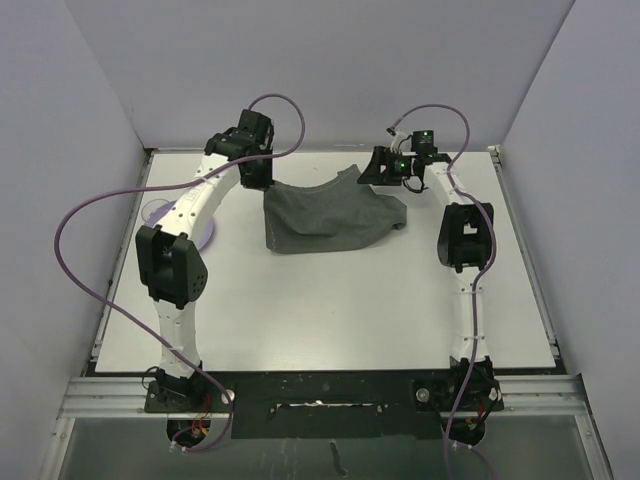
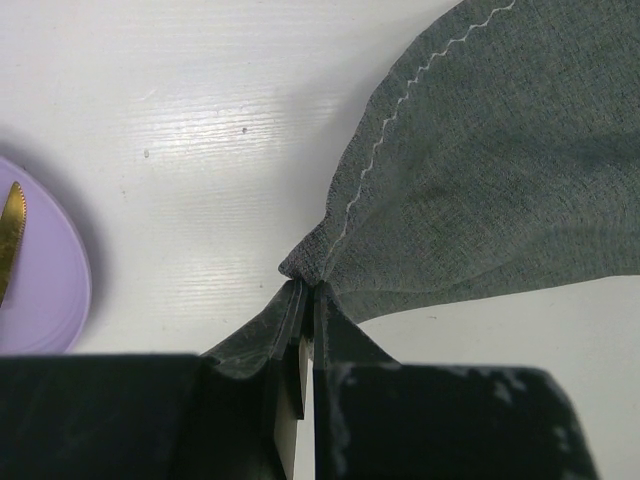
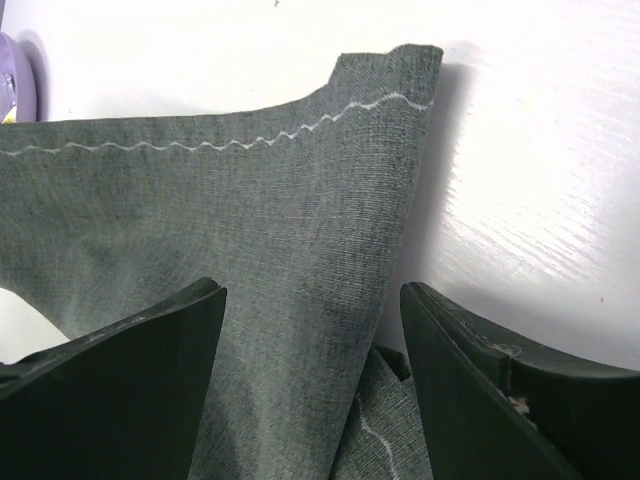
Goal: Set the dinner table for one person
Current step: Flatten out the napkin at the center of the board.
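Note:
My right gripper lowers next onto the placemat's folded edge (image 1: 368, 186) (image 3: 362, 305), before it closes.
A dark grey stitched cloth placemat (image 1: 325, 215) lies rumpled and folded on the far middle of the white dinner table (image 1: 330, 310). My left gripper (image 1: 257, 178) is shut on the placemat's left corner (image 2: 315, 262). My right gripper (image 1: 385, 172) is open just above the placemat's folded right edge (image 3: 390, 220), one finger (image 3: 130, 370) over the cloth and the other finger (image 3: 490, 380) beside it over the bare table. A lilac plate (image 2: 35, 270) with a gold knife (image 2: 10, 225) on it sits at the left, mostly hidden under my left arm in the top view (image 1: 158, 212).
White walls close in the table at the back and both sides. A metal rail (image 1: 320, 385) runs along the near edge, where the arm bases are bolted. Purple cables loop off both arms.

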`<state>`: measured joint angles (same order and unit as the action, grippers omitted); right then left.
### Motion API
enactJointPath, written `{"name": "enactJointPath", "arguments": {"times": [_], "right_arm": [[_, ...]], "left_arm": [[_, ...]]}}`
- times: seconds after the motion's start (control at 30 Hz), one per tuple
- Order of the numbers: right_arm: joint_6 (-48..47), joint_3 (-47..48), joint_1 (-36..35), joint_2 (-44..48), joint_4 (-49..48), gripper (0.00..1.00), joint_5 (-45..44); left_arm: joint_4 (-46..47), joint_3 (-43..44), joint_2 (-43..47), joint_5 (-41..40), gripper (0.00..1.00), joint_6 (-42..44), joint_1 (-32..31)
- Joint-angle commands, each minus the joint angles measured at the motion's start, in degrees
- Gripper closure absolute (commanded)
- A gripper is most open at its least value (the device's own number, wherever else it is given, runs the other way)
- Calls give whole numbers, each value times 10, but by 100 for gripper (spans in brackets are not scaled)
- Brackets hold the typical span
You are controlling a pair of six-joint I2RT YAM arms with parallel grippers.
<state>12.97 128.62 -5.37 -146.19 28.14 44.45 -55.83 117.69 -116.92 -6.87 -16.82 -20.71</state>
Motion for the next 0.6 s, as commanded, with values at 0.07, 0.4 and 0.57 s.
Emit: {"name": "enactJointPath", "arguments": {"times": [0.07,0.4,0.57], "right_arm": [[9,12,-7,-24,-19,29,8],[-1,21,-10,-28,14,100,-17],[-52,10,-19,48,70,100,-103]], "left_arm": [[4,14,-1,-3,100,8,8],[4,17,-7,9,100,6,12],[-6,27,-1,11,100,7,12]]}}
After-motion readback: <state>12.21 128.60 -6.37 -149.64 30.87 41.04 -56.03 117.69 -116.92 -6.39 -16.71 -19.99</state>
